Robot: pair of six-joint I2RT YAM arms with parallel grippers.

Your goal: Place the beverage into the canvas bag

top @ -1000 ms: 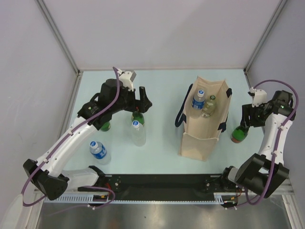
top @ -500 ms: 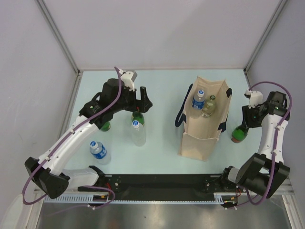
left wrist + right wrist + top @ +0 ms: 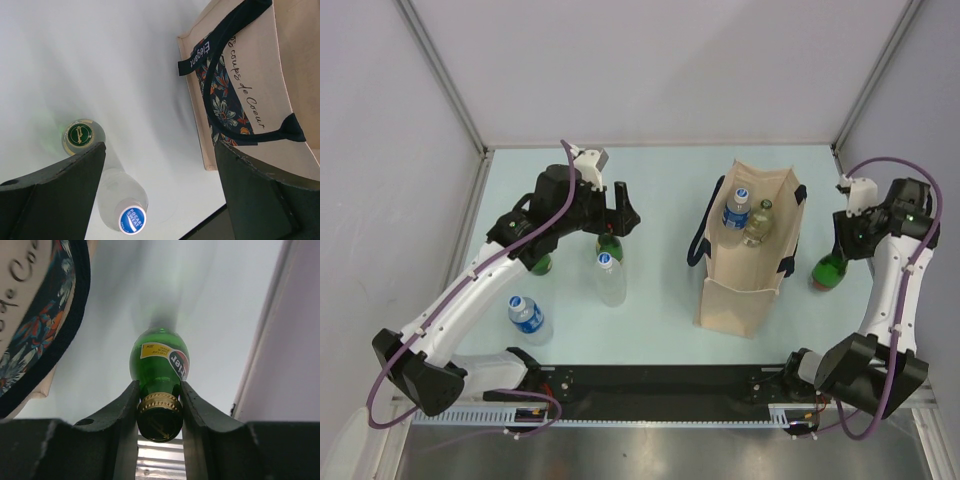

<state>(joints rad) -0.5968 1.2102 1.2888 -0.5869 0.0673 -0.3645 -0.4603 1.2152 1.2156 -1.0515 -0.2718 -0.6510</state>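
Observation:
I need to move my right gripper up, to the left in the top view, then down to let go of the bottle on the near part of the bag's bottom. That part is still bare.
The beige canvas bag [image 3: 735,305] with navy handles stands upright right of centre, open at the top. It also shows in the left wrist view [image 3: 250,90] and the right wrist view [image 3: 20,280]. Inside it are a blue-capped clear bottle [image 3: 737,208] and a second clear bottle [image 3: 758,222]. My right gripper [image 3: 848,242] is right of the bag and shut on the neck of a green glass bottle [image 3: 830,270]. The right wrist view shows the fingers [image 3: 125,405] clamping the bottle [image 3: 159,360] just under its gold cap. My left gripper [image 3: 612,222] is open and empty above the left bottles.
On the left stand a green bottle [image 3: 609,246], a blue-capped clear bottle [image 3: 610,276], another green bottle [image 3: 540,265] and a second blue-capped bottle [image 3: 527,314]. In the left wrist view the green cap [image 3: 80,135] and Pocari bottle [image 3: 125,205] lie below the fingers. The right wall is close to my right arm.
My right gripper has moved slightly up with the green bottle in it. The left arm has barely moved.

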